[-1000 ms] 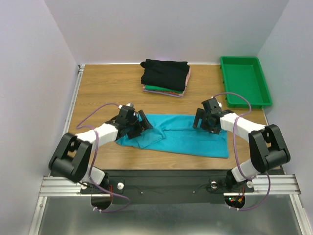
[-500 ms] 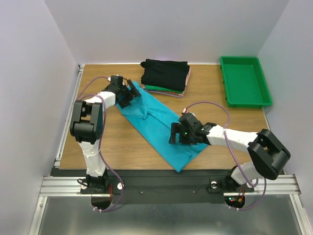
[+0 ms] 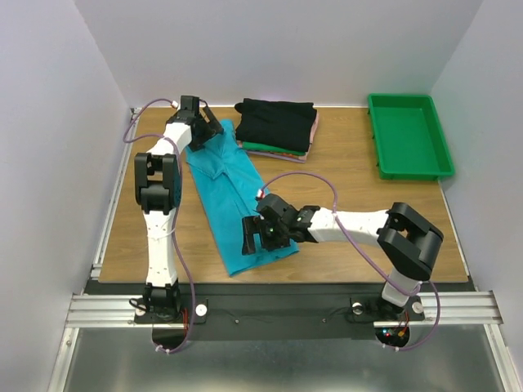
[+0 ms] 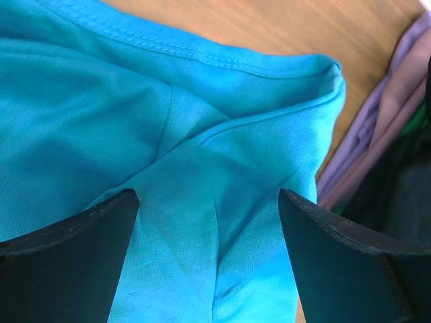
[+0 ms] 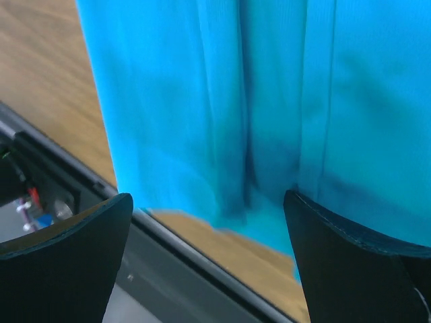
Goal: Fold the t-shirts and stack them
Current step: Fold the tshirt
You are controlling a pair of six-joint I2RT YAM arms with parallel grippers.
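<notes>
The teal t-shirt still lies at full length, so the left gripper next needs to move back along the teal t-shirt [image 3: 225,192] and down to close on the corner of the t-shirt's hem nearest the bar [image 3: 232,271].
The teal t-shirt [image 3: 225,192] lies as a long narrow strip on the table, running from the far left corner down to the near middle. My left gripper [image 3: 204,135] is over its far end, jaws wide apart, with creased teal cloth [image 4: 135,101] lying between and under the fingers. My right gripper [image 3: 252,237] is over the near end, also open, the shirt's hem [image 5: 202,81] below it by the table's front edge. A folded stack stands at the back: black t-shirt [image 3: 275,122] on top, green [image 3: 265,149] and pink [image 3: 312,129] beneath.
A rigid green tray [image 3: 409,135] stands at the far right. The stack's pink and black edges [image 4: 397,121] lie just right of my left gripper. The black front rail [image 5: 67,182] runs close under my right gripper. Bare wooden table [image 3: 351,175] spreads between the shirt and tray.
The teal shirt has swung from lying across the table to running far-left to near-centre. My left gripper went to the far left corner; my right gripper moved left toward the front edge.
</notes>
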